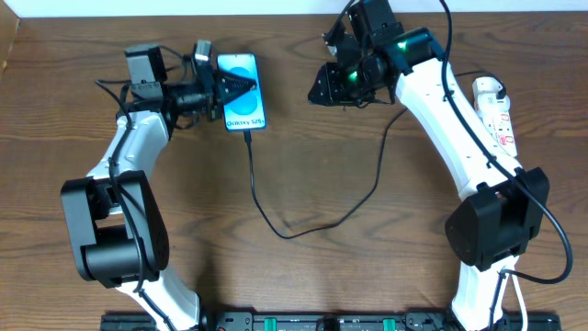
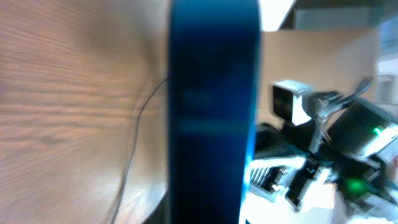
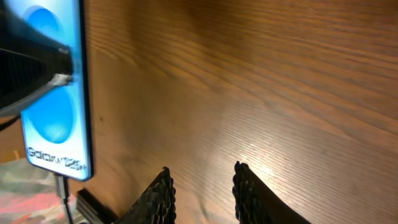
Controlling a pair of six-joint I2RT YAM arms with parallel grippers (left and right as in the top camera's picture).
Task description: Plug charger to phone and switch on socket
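My left gripper is above the bare tabletop and will next lower the phone back there, toward the base, and release it with the cable (image 1: pixel 276 225) plugged in.
My left gripper holds the phone (image 1: pixel 244 116) up in the air at the back left with its blue screen lit. My left gripper (image 1: pixel 237 89) reaches in from the left, shut on its upper half. In the left wrist view the phone (image 2: pixel 211 112) fills the middle as a blurred dark-blue edge. The charger cable (image 1: pixel 276 225) runs from the phone's lower edge in a loop across the table and passes under my right arm. Its plug tip (image 3: pixel 61 185) sits at the phone's (image 3: pixel 56 118) bottom edge. My right gripper (image 1: pixel 322 88) (image 3: pixel 202 183) hangs open and empty to the right of the phone. The socket (image 1: pixel 499 118) lies at the far right.
My right arm's white links (image 1: pixel 450 119) cross between the cable loop and the socket. The left arm's base (image 1: pixel 220 323) stands at the front left. A dark rail (image 1: pixel 322 322) runs along the front edge.
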